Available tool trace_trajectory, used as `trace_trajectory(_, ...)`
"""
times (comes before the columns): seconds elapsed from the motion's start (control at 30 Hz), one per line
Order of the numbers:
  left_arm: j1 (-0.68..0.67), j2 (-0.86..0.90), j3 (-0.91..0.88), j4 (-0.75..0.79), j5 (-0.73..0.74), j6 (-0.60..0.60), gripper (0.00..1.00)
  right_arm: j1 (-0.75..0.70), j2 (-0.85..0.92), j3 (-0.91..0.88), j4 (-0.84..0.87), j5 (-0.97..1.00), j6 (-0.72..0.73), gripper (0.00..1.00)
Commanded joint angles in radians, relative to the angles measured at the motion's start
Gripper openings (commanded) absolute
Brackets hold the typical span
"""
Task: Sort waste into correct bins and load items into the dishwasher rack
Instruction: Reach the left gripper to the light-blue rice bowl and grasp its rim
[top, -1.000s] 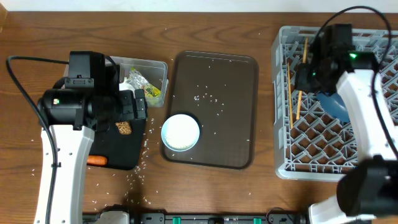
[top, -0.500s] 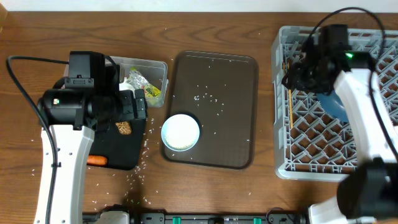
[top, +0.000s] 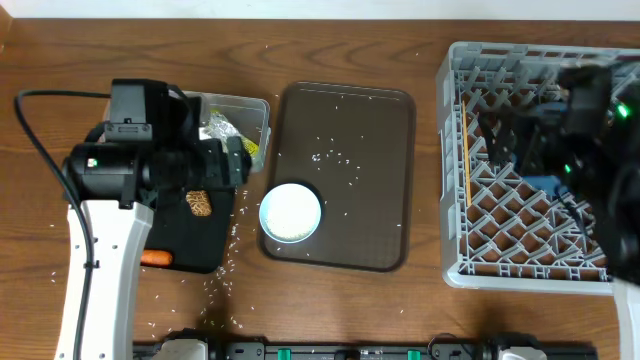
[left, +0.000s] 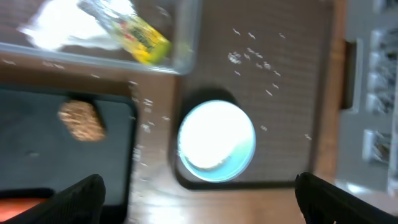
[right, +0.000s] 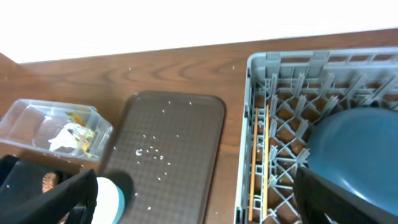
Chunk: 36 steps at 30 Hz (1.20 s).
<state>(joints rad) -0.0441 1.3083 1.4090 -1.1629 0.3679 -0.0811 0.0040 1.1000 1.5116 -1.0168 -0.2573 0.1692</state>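
Observation:
My left gripper will move over to its right in the overhead view and go down around the bowl's rack-side rim (top: 319, 214) (left: 253, 143) to close, because that rim is clear below it on that side.
My left gripper (top: 232, 165) (left: 199, 208) hangs open and empty high above the table, between the black tray bin (top: 190, 240) and the light-blue bowl (top: 291, 211) (left: 216, 135). A brown food lump (top: 201, 205) (left: 81, 119) and a carrot (top: 155, 258) lie in that tray. Tissue (left: 56, 31) and a yellow-green wrapper (left: 140, 40) sit in the clear tub (top: 240, 105). My right gripper (top: 510, 140) (right: 199, 205) is open and empty, high over the grey rack (top: 455, 200). Chopsticks (top: 466, 150) (right: 261, 155) lie along the rack's left side. The dark-blue dish (right: 354, 149) stands in the rack.
The bowl rests on the front-left corner of a dark-brown serving tray (top: 360, 200), which has loose rice grains (top: 325, 156) on it. More rice (top: 225, 265) is scattered on the wooden table in front of the black tray.
My right gripper has opened and let go of the chopsticks, which now lie in the rack, and the arm has drawn back to the right. My left gripper has swung slightly right.

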Motion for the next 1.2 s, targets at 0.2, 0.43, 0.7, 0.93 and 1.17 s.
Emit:
trace_trajectory(0.2,-0.258,0.019,-0.072,-0.027,-0.121,0.043,1.0,-0.005,-0.016,0.011,-0.091,0.217,0.204,0.99)
trace_trajectory(0.43,-0.46,0.081,-0.169,0.083,-0.195,0.038,0.88,-0.043,0.065,0.011,-0.147,0.23,0.212,0.99)
trace_trajectory(0.7,-0.564,0.244,-0.226,0.175,-0.279,-0.034,0.84,-0.043,0.127,0.011,-0.166,0.228,0.212,0.99)
trace_trajectory(0.93,-0.565,0.389,-0.226,0.254,-0.189,-0.037,0.55,-0.043,0.132,0.011,-0.166,0.227,0.212,0.99)
trace_trajectory(1.17,-0.591,0.509,-0.226,0.311,-0.141,-0.037,0.37,-0.043,0.132,0.011,-0.166,0.227,0.212,0.99)
